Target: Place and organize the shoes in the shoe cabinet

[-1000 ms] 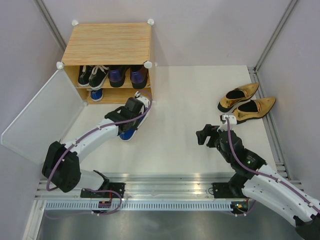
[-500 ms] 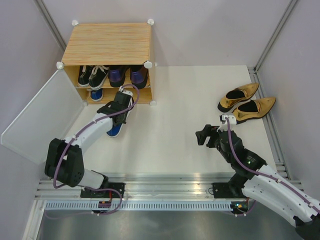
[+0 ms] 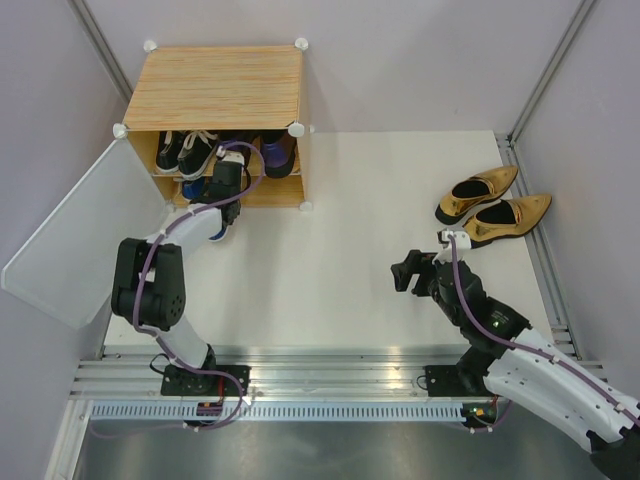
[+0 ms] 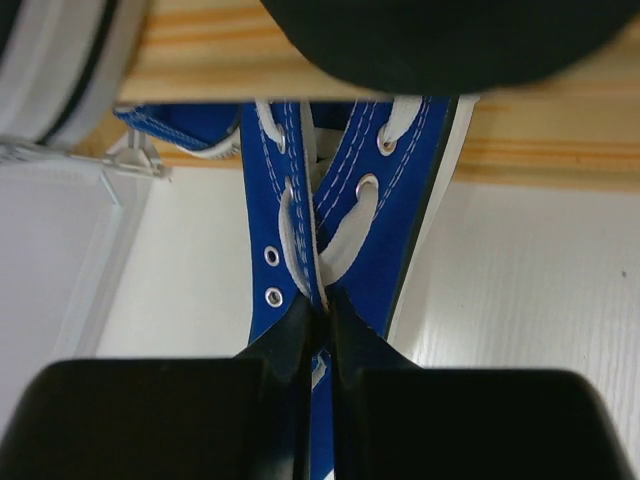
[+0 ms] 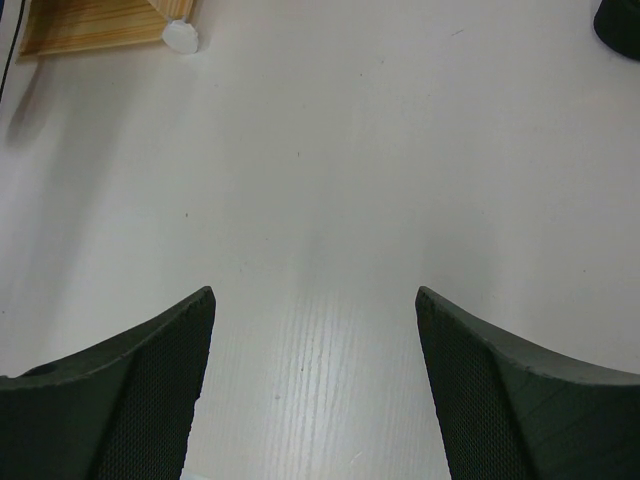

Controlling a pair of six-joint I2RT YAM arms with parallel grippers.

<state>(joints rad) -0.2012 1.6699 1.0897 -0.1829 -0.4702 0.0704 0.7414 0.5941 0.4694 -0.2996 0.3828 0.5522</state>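
My left gripper should move outward next, because the shelf's opening is outward of it. It should slide the blue sneaker toe-first onto the lower shelf (image 3: 250,194) (image 4: 500,145) and release the sneaker.
The wood-grain shoe cabinet (image 3: 215,88) stands at the back left. Black sneakers (image 3: 185,150) and purple heels (image 3: 275,150) sit on its upper shelf, and one blue sneaker (image 3: 190,188) on the lower shelf. My left gripper (image 3: 226,186) is shut on the other blue sneaker (image 3: 218,228). In the left wrist view the gripper (image 4: 322,310) pinches the sneaker (image 4: 400,200) at the laces, heel at the lower shelf opening. The gold heels (image 3: 490,205) lie on the table at the right. My right gripper (image 3: 405,272) is open and empty over the table.
The pale door panel (image 3: 80,240) hangs open to the cabinet's left. The right wrist view shows bare white table between the open fingers (image 5: 120,380) and the cabinet's corner connector (image 5: 180,35). Grey walls close in the left, back and right.
My left gripper has carried the blue sneaker left and back, from the table in front of the cabinet to the lower shelf opening. The right arm has not moved.
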